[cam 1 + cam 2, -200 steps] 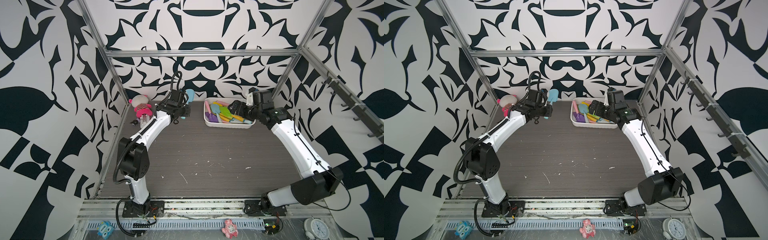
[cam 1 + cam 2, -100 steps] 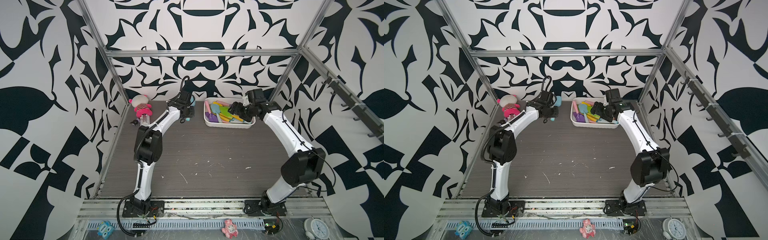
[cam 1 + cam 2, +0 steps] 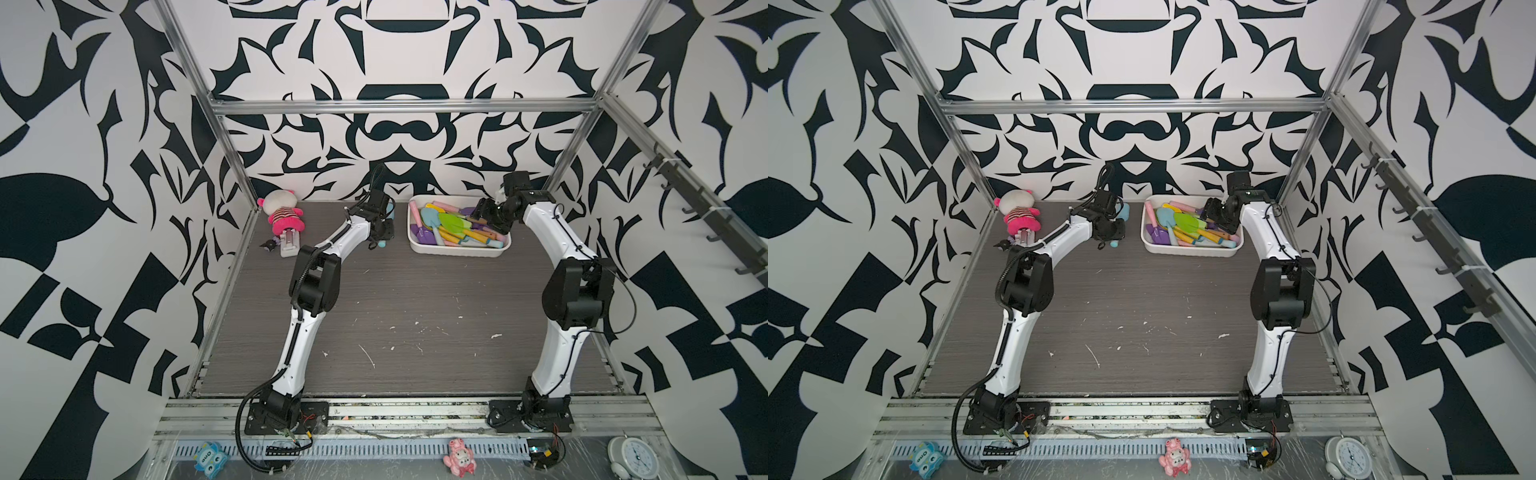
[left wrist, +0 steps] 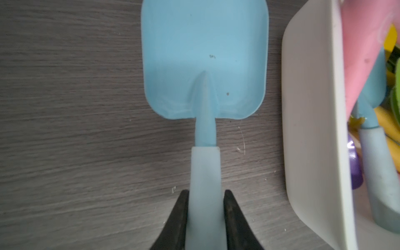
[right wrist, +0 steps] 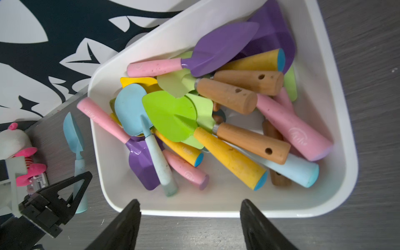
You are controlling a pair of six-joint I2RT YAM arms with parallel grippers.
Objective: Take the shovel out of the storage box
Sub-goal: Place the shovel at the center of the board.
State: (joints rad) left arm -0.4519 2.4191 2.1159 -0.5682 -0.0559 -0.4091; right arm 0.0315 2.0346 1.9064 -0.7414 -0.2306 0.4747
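Observation:
My left gripper moves down next while easing toward the storage box and releases the blue shovel (image 4: 204, 60) on the bare tabletop that lies below, beside the box.
A light blue shovel (image 4: 204, 60) is outside the storage box (image 4: 313, 129), low over the wooden table just left of it. My left gripper (image 4: 205, 192) is shut on its pale handle. In both top views the blade (image 3: 390, 206) (image 3: 1124, 212) peeks out behind that gripper. The white storage box (image 3: 457, 252) (image 3: 1187, 252) holds several more coloured shovels. My right gripper (image 5: 190, 203) hangs open above the box's rim (image 5: 216, 213) with nothing between its fingers. The right wrist view also shows the blue shovel (image 5: 74, 138) beside the box.
A pink and white plush doll (image 3: 282, 212) and a small white part (image 3: 289, 243) lie at the back left. The patterned back wall stands right behind the box. Small toys (image 3: 459, 457) and a clock (image 3: 633, 457) sit on the front rail.
My left gripper has brought the blue shovel down beside the box, and its elbow has swung inward. The right arm has folded closer, and its jaws have narrowed somewhat.

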